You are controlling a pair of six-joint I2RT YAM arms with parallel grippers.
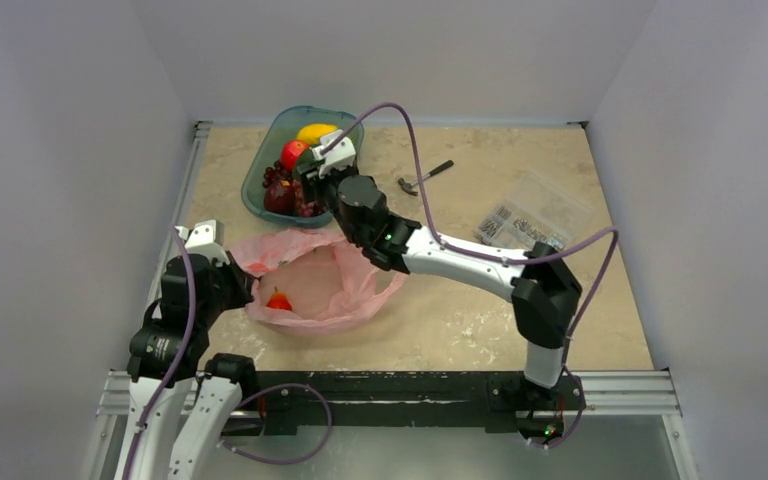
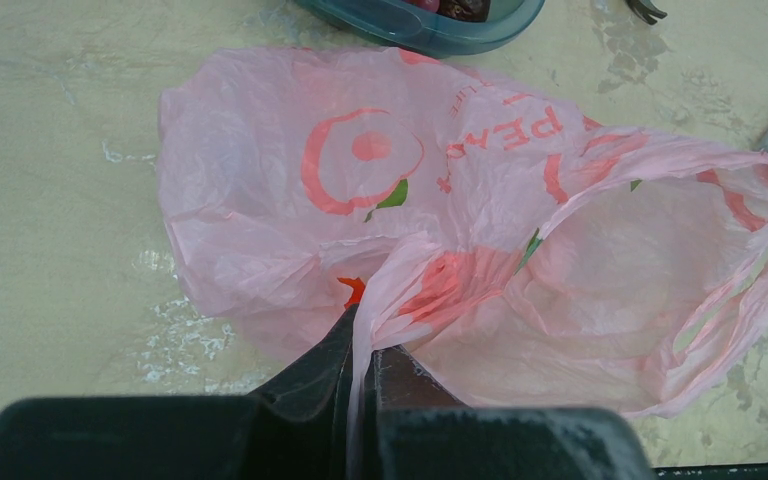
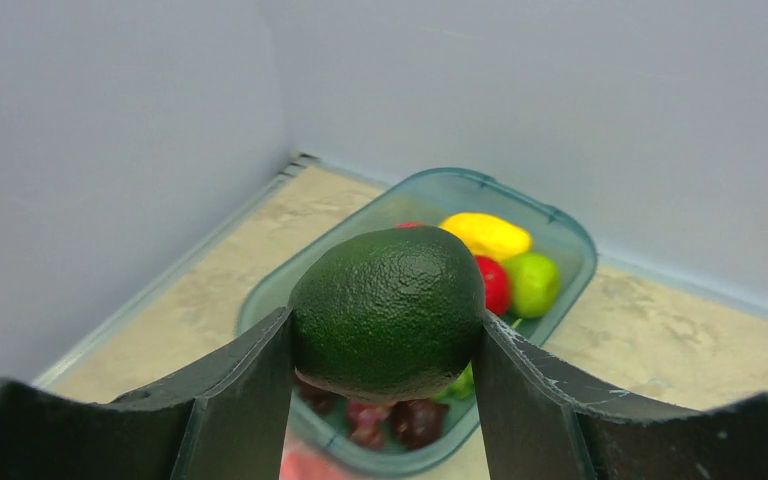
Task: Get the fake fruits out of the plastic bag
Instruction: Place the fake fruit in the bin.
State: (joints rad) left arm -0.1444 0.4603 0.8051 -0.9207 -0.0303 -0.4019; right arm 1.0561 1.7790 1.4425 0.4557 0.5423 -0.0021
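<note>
Grapes crowd the tray's near end, so the robot's right gripper will next move outward and down over the bare spot (image 3: 422,207) beside the yellow fruit to release the avocado (image 3: 390,312).
The pink plastic bag (image 1: 325,285) lies on the table in front of the teal tray (image 1: 256,185), its mouth open to the right. A small red fruit (image 1: 279,300) lies inside it. My left gripper (image 2: 368,352) is shut on a fold of the bag (image 2: 520,260) at its near left edge. My right gripper (image 3: 385,345) is shut on a dark green avocado (image 3: 390,312) and holds it above the near end of the tray (image 3: 560,225). In the top view the right gripper (image 1: 310,180) is over the tray; the avocado is hidden there.
The tray holds a yellow fruit (image 1: 315,131), a red fruit (image 1: 293,152), a lime (image 3: 534,283) and dark red grapes (image 1: 280,192). A small hammer (image 1: 424,177) and a clear box of small parts (image 1: 530,220) lie at the back right. Walls stand close on three sides.
</note>
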